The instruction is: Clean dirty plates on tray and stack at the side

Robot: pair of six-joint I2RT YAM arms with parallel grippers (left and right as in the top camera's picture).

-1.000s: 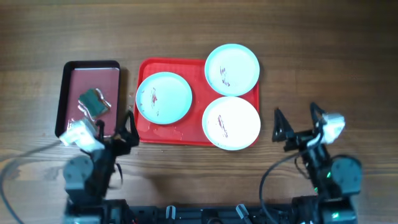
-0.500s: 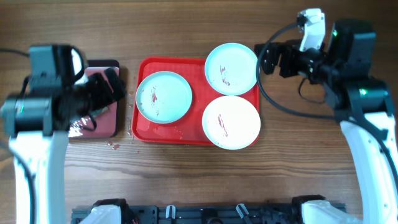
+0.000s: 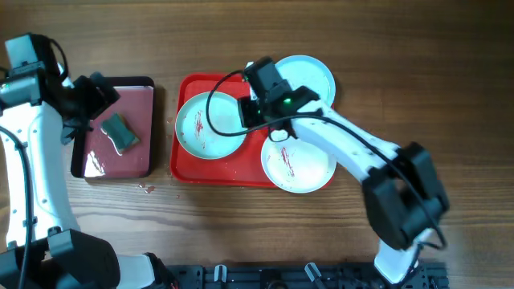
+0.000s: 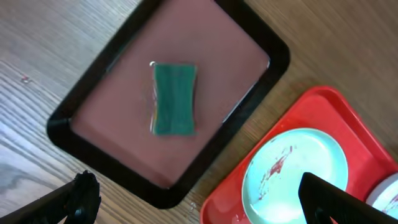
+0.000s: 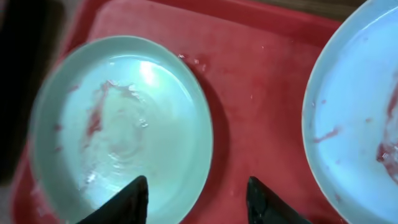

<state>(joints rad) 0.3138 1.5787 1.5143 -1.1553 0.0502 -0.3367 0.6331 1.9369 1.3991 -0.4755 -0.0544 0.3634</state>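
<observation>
The plates have reddish smears and the sponge is in the black-rimmed tray below. My open left gripper should next go down onto the sponge's middle (image 3: 119,133) (image 4: 174,99) to pinch it.
On the red tray (image 3: 253,175) lie three pale plates with reddish smears: one at the left (image 3: 205,128), one at the back right (image 3: 309,76) partly under my right arm, one at the front right (image 3: 301,160). My right gripper (image 3: 243,112) (image 5: 199,199) hangs low over the left plate's (image 5: 118,124) right rim, jaws apart. One fingertip (image 5: 134,199) is over the plate's face, the other over the tray floor (image 5: 249,112). My left gripper (image 3: 90,104) (image 4: 202,199) is open above a black-rimmed tray, holding nothing.
The black-rimmed tray (image 3: 80,152) (image 4: 273,56) with a maroon floor sits left of the red tray, with a green sponge (image 3: 120,131) (image 4: 174,99) lying in it. A few reddish drops (image 3: 145,189) mark the wood in front of it.
Both arms reached out from the table's front edge. The right arm swung left over the tray to the left plate and its jaws narrowed. The left arm moved over the black-rimmed tray.
</observation>
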